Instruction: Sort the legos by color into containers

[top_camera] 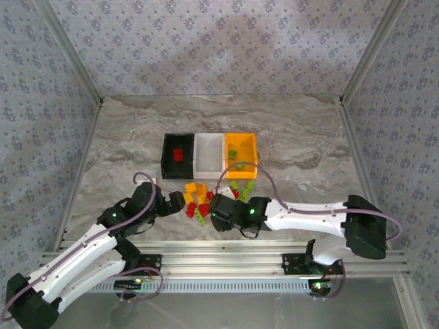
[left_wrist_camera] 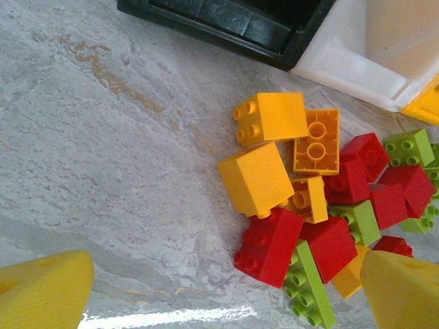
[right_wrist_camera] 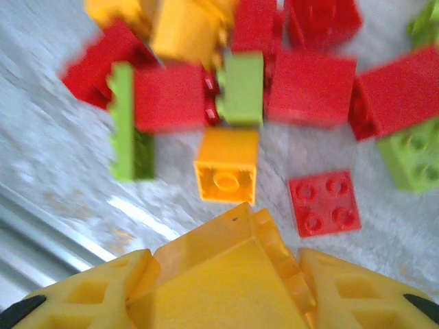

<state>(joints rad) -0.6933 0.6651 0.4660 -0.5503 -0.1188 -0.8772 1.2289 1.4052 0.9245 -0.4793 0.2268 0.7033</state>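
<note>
I should lift my right gripper next and move its orange brick outward over the white bin to let go of it there, because the white bin (top_camera: 209, 154) is empty and outward of my right gripper.
The legos (top_camera: 200, 197) lie in a loose red, orange and green pile in front of the containers: black bin (top_camera: 177, 156) with red bricks, white bin (top_camera: 209, 154), orange-yellow bin (top_camera: 241, 152) with green bricks. My left gripper (left_wrist_camera: 223, 295) is open at the pile's left edge, its fingertips (left_wrist_camera: 44, 291) spread wide around a red brick (left_wrist_camera: 267, 247) and a long green brick (left_wrist_camera: 309, 284). My right gripper (right_wrist_camera: 245, 214) is low over the pile, holding an orange brick (right_wrist_camera: 226, 175) between its fingertips. A flat red plate (right_wrist_camera: 324, 203) lies beside it.
The black bin's wall (left_wrist_camera: 233, 24) and the white bin's corner (left_wrist_camera: 363, 55) stand just beyond the pile. Both arms (top_camera: 309, 209) crowd the table's near edge, close to the metal rail (top_camera: 226, 250). Bare marble table (left_wrist_camera: 103, 137) spreads to the left.
</note>
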